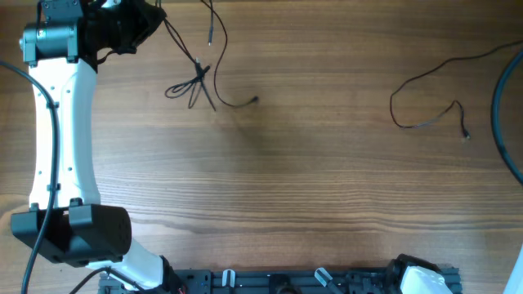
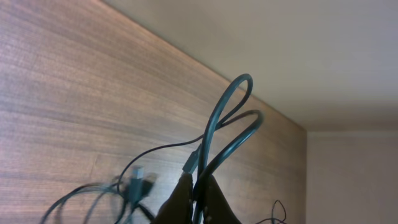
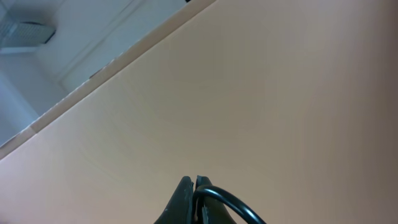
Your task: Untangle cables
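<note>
My right gripper's cable is far from my left gripper, so next my right gripper will go left in the overhead view to meet my left gripper and release the cable to it.
A small knot of thin black cables (image 1: pixel 197 77) hangs from my left gripper above the wooden table (image 1: pixel 270 180) at the back left, with loose ends running off it. One strand runs up to my left gripper (image 1: pixel 154 20), just left of the knot. In the left wrist view the left gripper (image 2: pixel 200 188) is shut on a doubled cable loop (image 2: pixel 231 115) that stands up from the jaws, and the knot (image 2: pixel 134 185) lies blurred beside it. A separate thin cable (image 1: pixel 421 110) lies at the right and runs off the right edge. My right gripper (image 3: pixel 194 184) is shut on a black cable (image 3: pixel 231 204); it is outside the overhead view.
A thicker black arm cable (image 1: pixel 498 106) curves along the right edge. The left arm's white link (image 1: pixel 61 131) and dark base (image 1: pixel 73 233) fill the left side. A rail with clips (image 1: pixel 278 282) runs along the front edge. The right wrist view faces a plain wall.
</note>
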`<state>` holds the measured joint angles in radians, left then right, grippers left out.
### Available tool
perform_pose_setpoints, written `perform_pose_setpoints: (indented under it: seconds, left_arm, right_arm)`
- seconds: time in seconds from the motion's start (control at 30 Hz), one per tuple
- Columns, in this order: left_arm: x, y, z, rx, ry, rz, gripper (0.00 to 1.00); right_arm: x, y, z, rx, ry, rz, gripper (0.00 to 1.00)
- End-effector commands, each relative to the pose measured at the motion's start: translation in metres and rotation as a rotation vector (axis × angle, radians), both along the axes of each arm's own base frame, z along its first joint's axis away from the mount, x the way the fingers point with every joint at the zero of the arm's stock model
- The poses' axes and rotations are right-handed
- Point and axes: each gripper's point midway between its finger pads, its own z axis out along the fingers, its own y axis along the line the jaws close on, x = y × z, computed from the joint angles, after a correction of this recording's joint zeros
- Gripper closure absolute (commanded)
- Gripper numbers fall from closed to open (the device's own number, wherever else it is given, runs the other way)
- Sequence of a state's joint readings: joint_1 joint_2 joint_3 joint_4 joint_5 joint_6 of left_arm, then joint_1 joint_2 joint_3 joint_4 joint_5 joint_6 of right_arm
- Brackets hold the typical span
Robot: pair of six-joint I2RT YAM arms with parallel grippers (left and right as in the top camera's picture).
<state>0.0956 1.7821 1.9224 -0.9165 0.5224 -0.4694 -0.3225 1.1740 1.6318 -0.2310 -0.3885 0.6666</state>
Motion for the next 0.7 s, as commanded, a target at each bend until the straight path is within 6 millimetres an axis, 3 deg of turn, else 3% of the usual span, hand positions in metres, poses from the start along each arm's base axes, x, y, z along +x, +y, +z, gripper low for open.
perform_pose_setpoints:
  seconds: [0.0,0.03,0.1,0.13,0.17,0.27,0.37,0.43,0.5,0.57,0.67]
  left_arm:
    - [-0.003,0.006,-0.005,0.021,0.031,0.032,0.96]
    - [-0.004,0.013,-0.010,0.052,0.053,0.065,0.96]
    - [-0.005,0.024,-0.017,0.097,0.077,0.112,0.68]
    - [-0.007,0.025,-0.019,0.104,0.088,0.117,0.39]
    - [-0.009,0.024,-0.020,0.103,0.097,0.116,0.00]
    - [-0.010,0.013,-0.018,0.078,0.093,0.074,0.01]
    - [-0.018,-0.029,-0.010,0.031,0.043,-0.122,0.00]
    - [-0.027,-0.067,-0.010,0.036,0.021,-0.262,0.00]
    - [-0.043,-0.121,-0.012,0.056,-0.049,-0.494,0.00]
    - [-0.072,-0.186,-0.003,0.030,-0.229,-0.837,0.00]
    - [-0.080,-0.242,0.014,0.036,-0.403,-0.965,0.00]
  right_arm:
    - [0.005,0.009,-0.002,0.026,0.013,0.071,0.96]
    - [0.008,0.015,-0.004,0.038,0.021,0.111,0.96]
    - [0.011,0.024,-0.008,0.061,0.039,0.168,0.96]
    - [0.014,0.033,-0.011,0.067,0.050,0.210,0.96]
    - [0.014,0.040,-0.012,0.065,0.054,0.237,0.96]
    - [0.013,0.076,-0.012,0.059,0.057,0.339,0.96]
    - [0.020,0.117,-0.023,0.064,0.092,0.468,0.96]
    - [0.035,0.140,-0.025,0.143,0.101,0.550,0.96]
    - [0.043,0.162,-0.004,0.276,0.035,0.711,0.96]
    - [0.045,0.178,0.014,0.389,-0.023,0.850,0.96]
    - [0.041,0.196,0.019,0.446,-0.032,0.930,0.95]
